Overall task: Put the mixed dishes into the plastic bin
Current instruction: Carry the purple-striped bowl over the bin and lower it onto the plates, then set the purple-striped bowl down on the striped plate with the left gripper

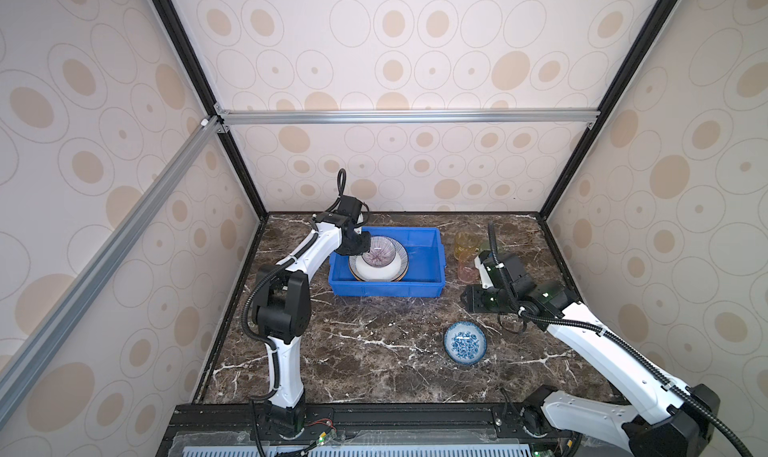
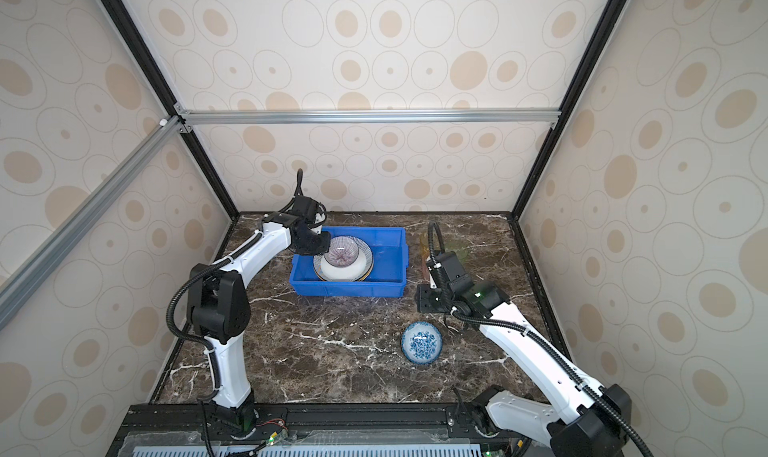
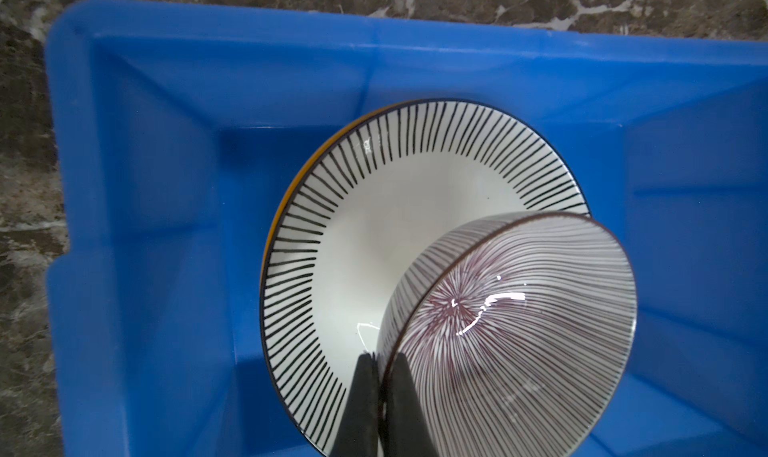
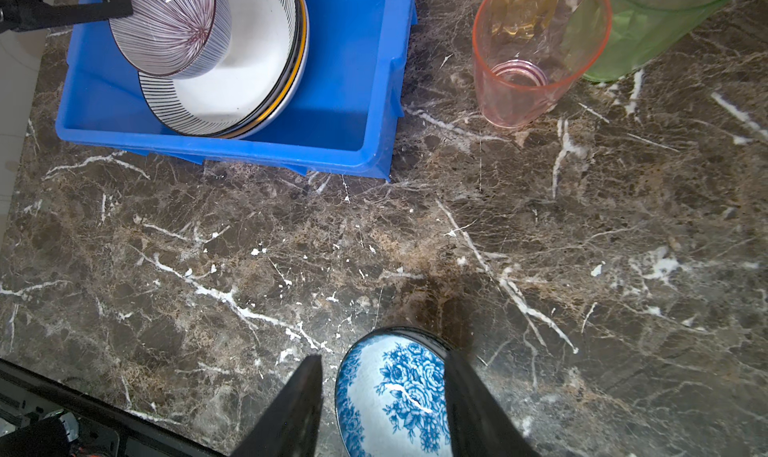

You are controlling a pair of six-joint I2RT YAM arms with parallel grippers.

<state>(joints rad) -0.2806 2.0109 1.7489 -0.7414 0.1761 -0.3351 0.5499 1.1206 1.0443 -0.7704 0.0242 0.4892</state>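
The left gripper is already over the striped-rim plate, so next it should lower the purple-rayed bowl [image 3: 519,330] to rest on that plate's white inside and release the bowl's rim.
My left gripper [image 3: 382,357] is shut on the rim of the purple-rayed bowl [image 3: 519,330]. It holds the bowl tilted over the striped-rim plate [image 3: 374,226], which tops a stack of plates in the blue plastic bin [image 1: 424,243]; I cannot tell whether bowl and plate touch. In both top views this gripper [image 1: 360,249] [image 2: 320,247] is at the bin's left end. The blue floral bowl [image 1: 464,342] sits on the marble, right of centre. My right gripper [image 1: 464,297] hangs open above the table just behind it. In the right wrist view the floral bowl [image 4: 395,392] shows between the spread fingers, untouched.
Pink [image 4: 536,52], yellow [image 4: 519,14] and green [image 4: 656,18] tumblers stand clustered on the marble right of the bin, behind my right arm. The bin's right half [image 4: 345,81] holds nothing. Bare marble [image 1: 374,351] lies in front of the bin. Patterned walls enclose the table.
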